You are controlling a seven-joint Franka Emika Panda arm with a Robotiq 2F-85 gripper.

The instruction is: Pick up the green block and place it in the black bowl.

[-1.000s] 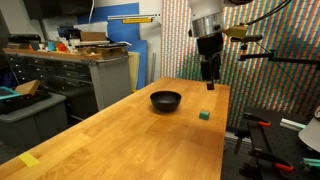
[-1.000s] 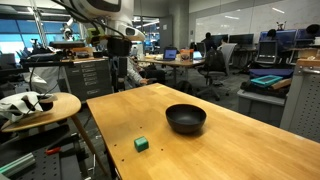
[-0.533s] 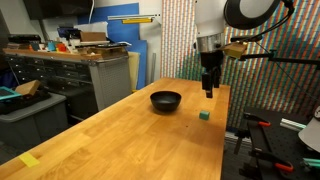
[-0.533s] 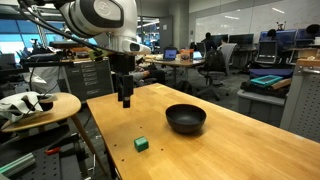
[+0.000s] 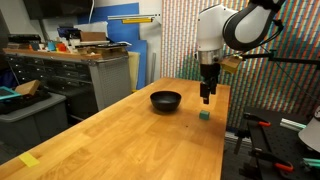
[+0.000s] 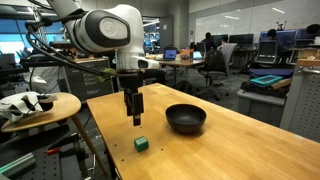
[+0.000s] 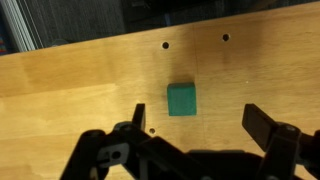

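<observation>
The green block (image 6: 141, 144) (image 7: 182, 99) sits on the tabletop below my open gripper. Next, my gripper lowers until its parted fingers are on either side of the block, and closes.
The green block (image 5: 204, 115) is a small green cube on the wooden table near its edge; it also shows in an exterior view (image 6: 141, 144) and in the wrist view (image 7: 182, 100). The black bowl (image 5: 166, 100) sits on the table a short way from the block, also seen in an exterior view (image 6: 186, 119). My gripper (image 5: 206, 99) hangs above the block, fingers pointing down, also seen in an exterior view (image 6: 137, 119). In the wrist view the gripper (image 7: 200, 122) is open and empty, and the block lies just beyond the gap between the fingers.
The wooden table (image 5: 130, 135) has three small holes near the block (image 7: 166, 45). A yellow tape piece (image 5: 29, 160) lies at a near corner. A workbench with drawers (image 5: 70, 75) and a round side table (image 6: 40, 108) stand beside it.
The arm has swung over and come down toward the green block; the gripper now hangs close above it. Block and bowl have not moved.
</observation>
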